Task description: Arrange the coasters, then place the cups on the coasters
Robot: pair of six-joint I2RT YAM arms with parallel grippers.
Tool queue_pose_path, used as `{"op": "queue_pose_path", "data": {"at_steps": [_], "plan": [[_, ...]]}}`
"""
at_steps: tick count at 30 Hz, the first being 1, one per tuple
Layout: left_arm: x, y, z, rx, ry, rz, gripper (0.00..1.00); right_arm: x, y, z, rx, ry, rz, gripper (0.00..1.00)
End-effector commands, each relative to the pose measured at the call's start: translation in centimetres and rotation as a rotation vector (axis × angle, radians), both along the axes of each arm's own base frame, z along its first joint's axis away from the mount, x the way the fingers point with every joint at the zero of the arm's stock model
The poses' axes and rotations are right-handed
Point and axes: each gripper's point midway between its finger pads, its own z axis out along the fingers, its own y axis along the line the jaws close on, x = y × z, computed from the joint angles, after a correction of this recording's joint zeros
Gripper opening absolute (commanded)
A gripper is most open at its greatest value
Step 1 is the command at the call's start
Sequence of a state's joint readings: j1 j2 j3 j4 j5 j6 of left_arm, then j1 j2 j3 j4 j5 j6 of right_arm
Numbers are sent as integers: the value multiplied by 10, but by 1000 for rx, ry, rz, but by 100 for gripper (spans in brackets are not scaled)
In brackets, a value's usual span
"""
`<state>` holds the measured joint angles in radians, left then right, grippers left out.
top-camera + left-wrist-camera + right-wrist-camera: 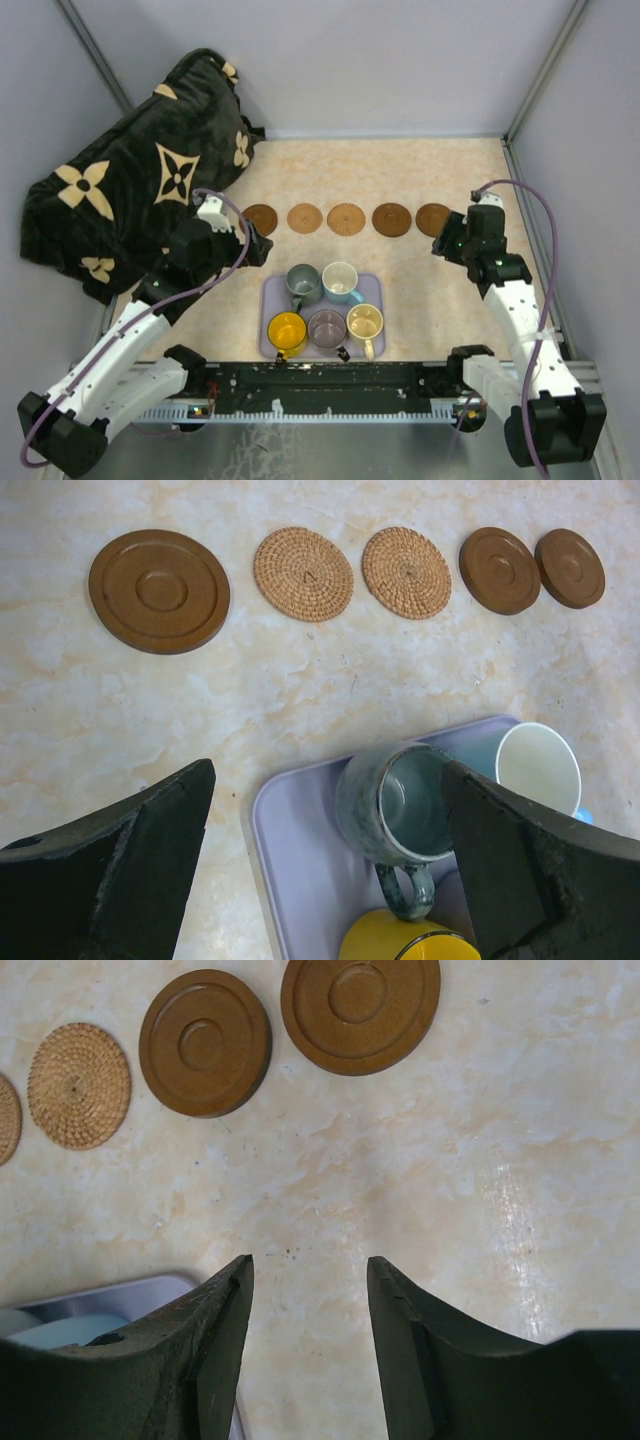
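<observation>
The right gripper moves back and to its left in the top view next. It then comes down astride the light blue cup's handle (355, 297), which sticks out below the gripper.
Five coasters lie in a row across the table: dark brown (260, 219), two woven tan (305, 218) (346, 218), and two dark brown (391, 219) (433, 218). All the cups stand in the lavender tray (372, 288): grey-green (303, 285), light blue (341, 282), yellow (287, 332), purple-grey (327, 328), cream (365, 324). My left gripper (328, 780) hangs wide open above the tray's far left corner. The grey-green cup (395, 805) sits below it, near the right finger, not gripped. My right gripper (310, 1265) is open over bare table, near the rightmost coaster (360, 1005).
A black blanket with tan flower shapes (130, 190) is heaped at the back left, close to the left arm. Grey walls enclose the table on three sides. The tray corner (120, 1295) shows beside the right gripper's left finger.
</observation>
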<state>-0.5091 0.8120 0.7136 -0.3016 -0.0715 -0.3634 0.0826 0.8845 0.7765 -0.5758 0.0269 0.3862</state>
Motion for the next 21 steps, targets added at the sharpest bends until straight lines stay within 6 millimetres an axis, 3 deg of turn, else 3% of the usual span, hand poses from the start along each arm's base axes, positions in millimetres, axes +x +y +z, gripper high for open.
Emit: {"op": "queue_pose_path", "data": {"at_steps": [1,7,14,21], "plan": [[-16,9,-5,-6,19,14,100,-16,12,8,32,-32,74,50],[-34,22,-1,-20,-12,31,100,-41,25,14,76,-55,139,41],[-47,21,-11,-69,3,17,100,-66,54,35,77,-81,239,42],[-51,17,-23,-84,24,-2,100,-74,79,28,91,-56,323,41]]}}
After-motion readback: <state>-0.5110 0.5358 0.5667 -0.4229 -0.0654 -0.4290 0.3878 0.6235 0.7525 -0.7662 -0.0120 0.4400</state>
